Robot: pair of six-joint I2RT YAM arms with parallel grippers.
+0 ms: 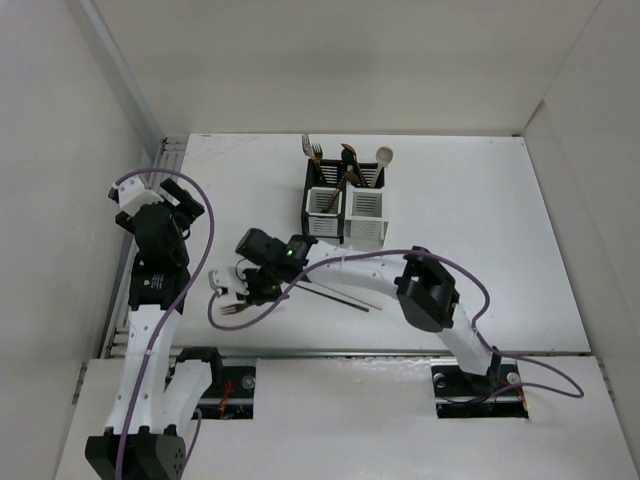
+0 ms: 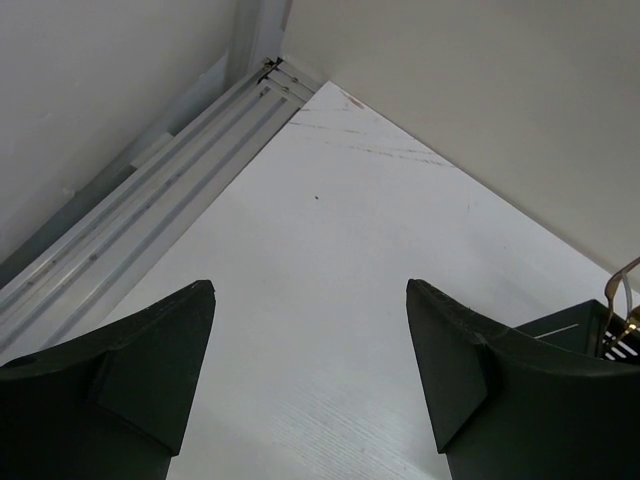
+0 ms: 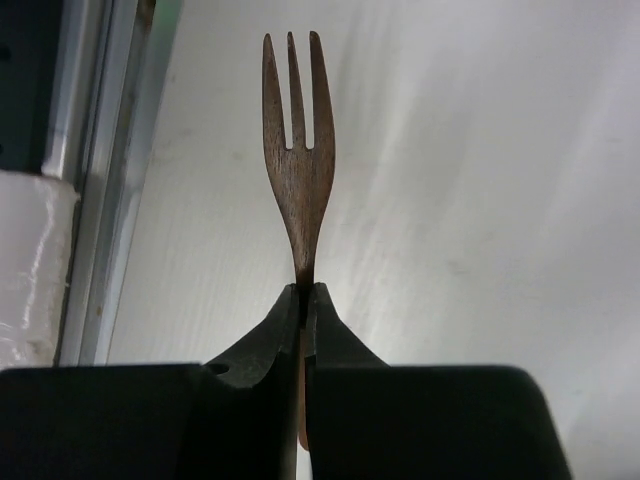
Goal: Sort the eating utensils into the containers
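Observation:
I will lift my right gripper outward next, then lower it to let go of the fork in the black caddy's far section point(image 1: 322, 174), which is outward of the gripper, because forks stand there.
My right gripper point(image 1: 252, 291) point(image 3: 305, 290) is shut on the neck of a dark brown wooden fork point(image 3: 297, 150) point(image 1: 233, 309), whose tines point away from the wrist over the near-left part of the table. The containers point(image 1: 345, 215), a joined pair of black-and-white slotted caddies, stand at the back middle. Forks point(image 1: 314, 152) and a pale wooden spoon point(image 1: 384, 156) stick up out of them. A dark chopstick point(image 1: 340, 297) lies on the table beside the right arm. My left gripper point(image 1: 152, 196) point(image 2: 308, 300) hangs open over bare table at the far left, with nothing between its fingers.
White walls enclose the table on three sides, and a metal rail point(image 2: 150, 215) runs along its left edge. A corner of the containers point(image 2: 570, 330) shows at the right of the left wrist view. Purple cables point(image 1: 205, 250) loop off both arms.

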